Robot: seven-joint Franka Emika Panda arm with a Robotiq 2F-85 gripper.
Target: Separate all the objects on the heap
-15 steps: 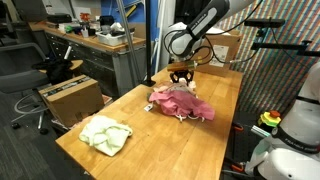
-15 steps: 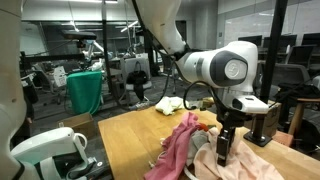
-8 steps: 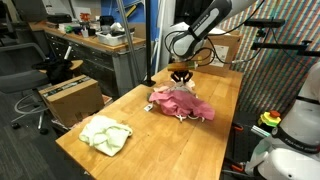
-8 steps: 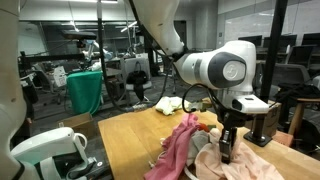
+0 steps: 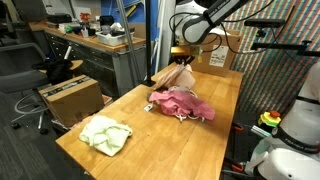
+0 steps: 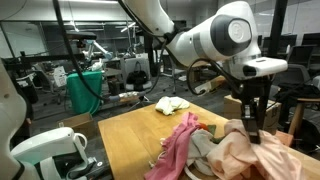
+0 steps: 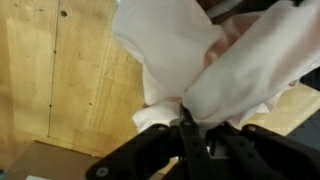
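My gripper rises toward the box at the table's far end next and releases, as bare tabletop [image 5: 199,74] [image 7: 116,125] lies near that box, away from the heap.
My gripper [image 5: 183,62] is shut on a pale peach cloth [image 5: 178,77] and holds it partly up, its lower part still resting at the heap. The heap, a pink cloth [image 5: 183,104] with other fabric under it, lies on the wooden table [image 5: 150,140]. In an exterior view the gripper [image 6: 249,124] stands over the peach cloth [image 6: 252,152], beside the pink cloth [image 6: 178,146]. In the wrist view the cloth [image 7: 205,50] bunches out from the shut fingers [image 7: 186,128]. A pale green cloth [image 5: 105,134] lies apart near the table's front corner.
A cardboard box [image 5: 70,97] stands on the floor beside the table, near an office chair [image 5: 56,70]. Another box [image 5: 222,52] sits at the table's far end. A white robot base [image 5: 296,125] stands at the right. The pale green cloth also shows [image 6: 170,104].
The gripper has risen from the heap with the pale peach cloth in it. The cloth now is pulled partly up, its lower part still resting beside the pink cloth.
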